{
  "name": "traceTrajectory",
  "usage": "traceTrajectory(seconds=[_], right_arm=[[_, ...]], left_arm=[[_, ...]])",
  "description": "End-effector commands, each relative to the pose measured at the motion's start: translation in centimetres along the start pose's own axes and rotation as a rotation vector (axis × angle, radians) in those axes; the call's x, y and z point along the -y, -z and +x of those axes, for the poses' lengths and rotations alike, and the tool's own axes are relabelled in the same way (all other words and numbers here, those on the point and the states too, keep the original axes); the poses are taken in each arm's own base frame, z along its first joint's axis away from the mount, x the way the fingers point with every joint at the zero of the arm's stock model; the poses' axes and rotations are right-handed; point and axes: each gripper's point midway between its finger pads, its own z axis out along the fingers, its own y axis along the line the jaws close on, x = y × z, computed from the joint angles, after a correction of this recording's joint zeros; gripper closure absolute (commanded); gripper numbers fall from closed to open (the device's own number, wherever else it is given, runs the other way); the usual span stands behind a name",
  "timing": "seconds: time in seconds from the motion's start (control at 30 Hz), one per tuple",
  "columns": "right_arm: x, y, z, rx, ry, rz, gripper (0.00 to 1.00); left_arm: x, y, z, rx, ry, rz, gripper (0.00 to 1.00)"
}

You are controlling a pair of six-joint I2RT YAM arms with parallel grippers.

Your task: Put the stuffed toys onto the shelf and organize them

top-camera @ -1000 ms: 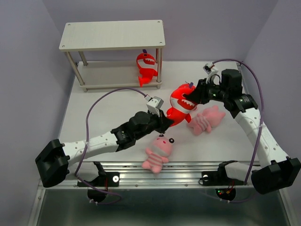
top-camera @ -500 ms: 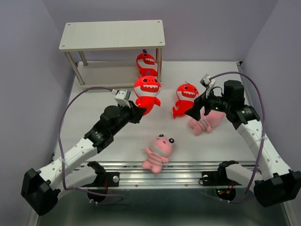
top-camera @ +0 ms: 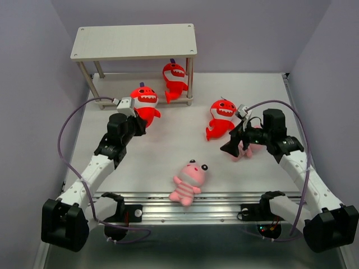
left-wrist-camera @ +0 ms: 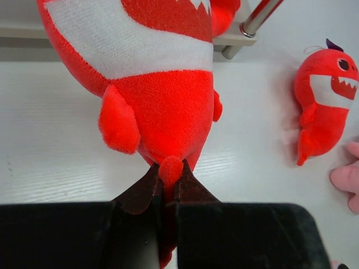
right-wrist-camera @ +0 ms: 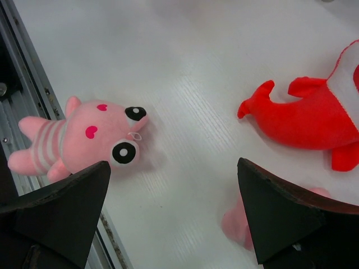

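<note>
My left gripper should move its shark outward onto the lower board [top-camera: 153,82], next to the shelved shark, and let go of the tail. That part of the board is empty.
The shelf [top-camera: 134,42] stands at the back left, with one red shark [top-camera: 175,82] at the right end of its lower board. My left gripper [top-camera: 136,120] is shut on the tail of a second red shark [top-camera: 145,103], [left-wrist-camera: 162,95], which hangs just in front of the lower board. In the left wrist view its gripper [left-wrist-camera: 166,175] pinches the tail. A third shark [top-camera: 221,118], [right-wrist-camera: 314,119] lies mid-table. My right gripper [top-camera: 232,147], [right-wrist-camera: 174,168] hangs open over a pink toy [top-camera: 250,145], mostly hidden under it. Another pink toy [top-camera: 189,180], [right-wrist-camera: 84,137] lies near the front edge.
A shelf leg [left-wrist-camera: 259,17] stands just right of the held shark. The metal rail [top-camera: 185,202] runs along the table's near edge, close to the front pink toy. Purple walls close in left, right and behind.
My left arm carried its shark from mid-table left and back to the shelf front. My right gripper opened wide, let go of the shark my left gripper now holds and dropped over the pink toy.
</note>
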Motion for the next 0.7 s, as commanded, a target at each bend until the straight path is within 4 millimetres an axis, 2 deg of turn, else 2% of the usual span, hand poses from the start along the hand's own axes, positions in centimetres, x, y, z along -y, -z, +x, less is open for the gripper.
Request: traceTrajectory(seconds=[0.0, 0.13, 0.17, 0.23, 0.3, 0.33, 0.37, 0.4, 0.43, 0.5, 0.53, 0.63, 0.67], right_arm=[[-0.5, 0.8, -2.0, 0.083, 0.109, -0.005, 0.0], [-0.4, 1.1, -2.2, 0.089, 0.125, 0.02, 0.0], [-0.4, 1.1, -2.2, 0.09, 0.126, 0.023, 0.0], [-0.4, 1.3, -2.3, 0.093, 0.131, 0.027, 0.0], [-0.2, 1.4, -2.3, 0.096, 0.132, 0.038, 0.0], [-0.2, 1.5, -2.3, 0.096, 0.133, 0.04, 0.0], [-0.2, 1.5, -2.3, 0.096, 0.133, 0.04, 0.0], [-0.2, 1.5, -2.3, 0.098, 0.137, 0.04, 0.0], [-0.2, 1.5, -2.3, 0.098, 0.137, 0.04, 0.0], [-0.3, 1.5, -2.3, 0.1, 0.138, 0.039, 0.0], [-0.3, 1.5, -2.2, 0.097, 0.136, 0.037, 0.0], [-0.3, 1.5, -2.3, 0.099, 0.137, 0.036, 0.0], [-0.3, 1.4, -2.2, 0.096, 0.134, 0.033, 0.0]], left_arm=[[0.1, -1.3, -6.0, 0.165, -0.036, 0.039, 1.0], [-1.6, -3.6, -7.4, 0.198, -0.038, 0.004, 1.0], [-2.4, -4.7, -6.8, 0.173, -0.04, -0.018, 1.0], [-3.1, -5.7, -8.0, 0.196, -0.048, -0.037, 1.0], [-4.0, -7.4, -7.6, 0.177, -0.055, -0.053, 1.0], [-4.0, -7.8, -8.7, 0.198, -0.058, -0.057, 1.0], [-4.5, -8.9, -8.3, 0.179, -0.056, -0.067, 1.0], [-4.3, -9.4, -9.3, 0.198, -0.061, -0.062, 1.0], [-4.8, -10.5, -8.7, 0.177, -0.058, -0.069, 1.0], [-4.7, -11.5, -9.0, 0.177, -0.053, -0.066, 1.0], [-4.3, -12.0, -10.1, 0.193, -0.048, -0.054, 1.0], [-4.5, -14.1, -10.1, 0.179, -0.036, -0.048, 1.0], [-4.8, -15.0, -9.4, 0.16, -0.03, -0.051, 1.0]])
